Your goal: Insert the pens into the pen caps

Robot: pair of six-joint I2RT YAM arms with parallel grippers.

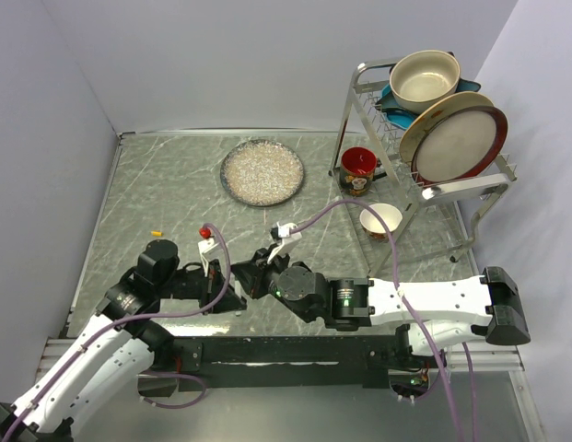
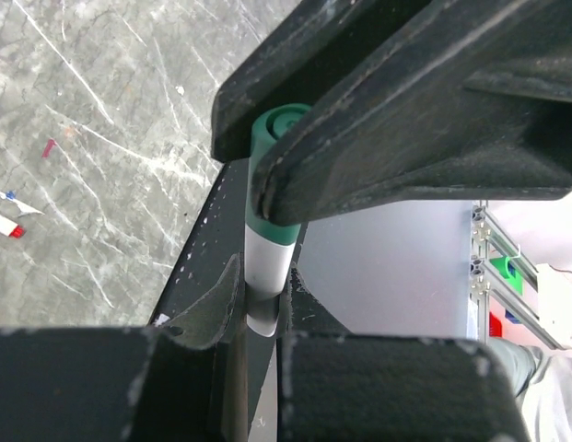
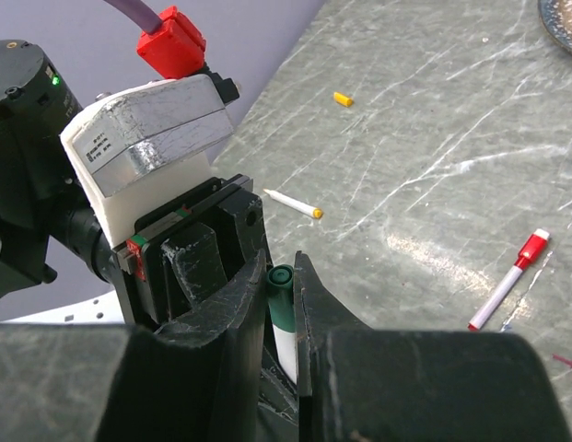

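The left gripper moves outward and down next, where the spot beside the red-capped pen lies, to release the white pen's body on the table (image 2: 33,171).
My two grippers meet over the near edge of the table. The left gripper (image 2: 264,285) (image 1: 226,296) is shut on the white barrel of a pen (image 2: 265,262). The right gripper (image 3: 284,285) (image 1: 249,279) is shut on the dark green cap (image 3: 284,304) (image 2: 272,198), which sits on the end of that barrel. On the table lie a white pen with a yellow tip (image 3: 293,203), a pen wearing a red cap (image 3: 509,281), and a loose orange-yellow cap (image 3: 342,98) (image 1: 157,233).
A speckled round plate (image 1: 262,172) lies at the back centre. A wire dish rack (image 1: 359,101) with a bowl and plates stands at the back right, with a red mug (image 1: 359,170) and a white cup (image 1: 381,219) beside it.
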